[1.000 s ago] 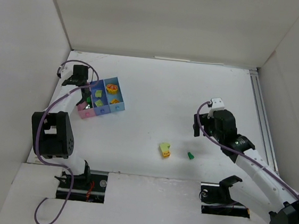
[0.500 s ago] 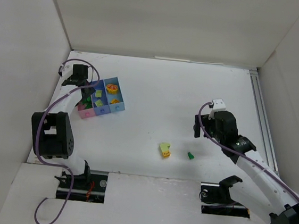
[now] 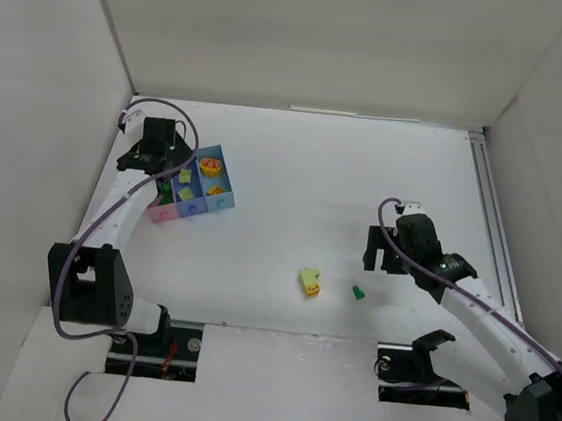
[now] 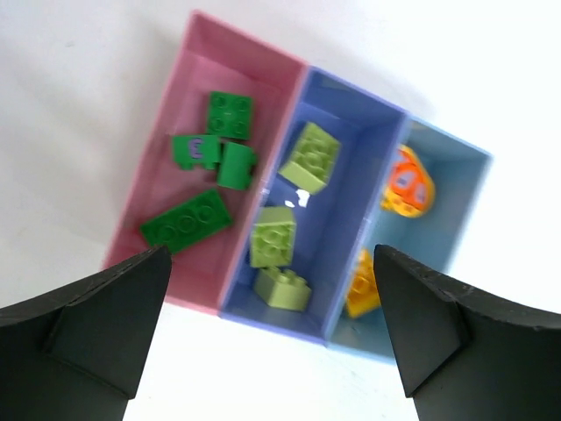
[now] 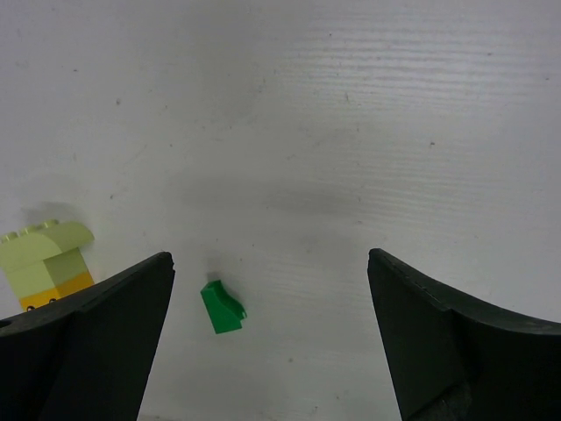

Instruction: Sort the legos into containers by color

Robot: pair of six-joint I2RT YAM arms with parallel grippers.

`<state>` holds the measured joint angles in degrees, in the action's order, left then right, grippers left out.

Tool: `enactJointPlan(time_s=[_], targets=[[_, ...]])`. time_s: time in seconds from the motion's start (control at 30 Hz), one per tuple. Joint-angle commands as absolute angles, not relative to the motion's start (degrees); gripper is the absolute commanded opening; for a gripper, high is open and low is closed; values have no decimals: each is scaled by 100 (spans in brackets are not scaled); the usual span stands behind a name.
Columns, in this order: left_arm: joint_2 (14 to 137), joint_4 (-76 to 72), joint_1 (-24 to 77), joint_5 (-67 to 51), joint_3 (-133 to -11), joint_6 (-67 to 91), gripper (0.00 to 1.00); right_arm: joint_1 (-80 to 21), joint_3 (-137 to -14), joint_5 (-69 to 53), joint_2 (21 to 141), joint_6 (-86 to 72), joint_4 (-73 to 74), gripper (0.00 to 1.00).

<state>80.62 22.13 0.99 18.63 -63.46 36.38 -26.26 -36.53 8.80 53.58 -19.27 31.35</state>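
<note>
I should next lower my right gripper and pull it back to close around the small dark green lego (image 3: 358, 292) (image 5: 223, 308), because the lego is outside the pink box of its color.
The containers (image 3: 191, 189) are a joined row of boxes at the left of the table. In the left wrist view the pink box (image 4: 250, 51) holds several dark green legos (image 4: 186, 221). The middle blue box (image 4: 355, 175) holds three light green ones (image 4: 273, 237). The light blue box (image 4: 456, 206) holds orange ones (image 4: 405, 182). My left gripper (image 3: 165, 166) (image 4: 270, 263) hangs open above the boxes, holding nothing. A small dark green lego (image 3: 358, 293) (image 5: 222, 308) and a pale yellow and orange stack (image 3: 309, 281) (image 5: 48, 263) lie on the table. My right gripper (image 3: 378, 253) (image 5: 270, 263) is open above the green one.
White walls enclose the table on three sides. A metal rail (image 3: 494, 223) runs along the right edge. The left arm's purple cable (image 3: 84, 220) loops beside the containers.
My left gripper has opened wide and shifted a little right above the boxes. My right arm has moved toward the near side, closer to the small green lego.
</note>
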Motion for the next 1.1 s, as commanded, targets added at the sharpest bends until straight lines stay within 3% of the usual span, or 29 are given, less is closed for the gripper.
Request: enactJointPlan(time_s=[0.0,0.2,0.4,0.53,0.67,0.9,1.07], targets=[[7524,2215,429,1732,-6381,3718,100,-2602,-3543,573,5405,-2224,3183,96],[7137,1547,1826,1029,-6073,3183,100,-3347,-3612,640,5791,-2179,3023,84],[7189,1415,2979,379,-5872,2865,100,-4218,-3691,1072,6423,-2793,3410,84],[7189,1362,3032,255,-5695,2971,100,-4438,-3612,1212,6714,-3040,3401,76],[7014,1485,3085,369,-5616,3041,100,-4509,-3718,1274,6942,-3234,3524,60],[6742,1485,3085,237,-5450,3164,100,-4509,-4095,1468,7531,-3357,3823,58],[6575,1538,3085,290,-5396,3164,100,-4509,-4219,1521,7717,-3357,3876,37]])
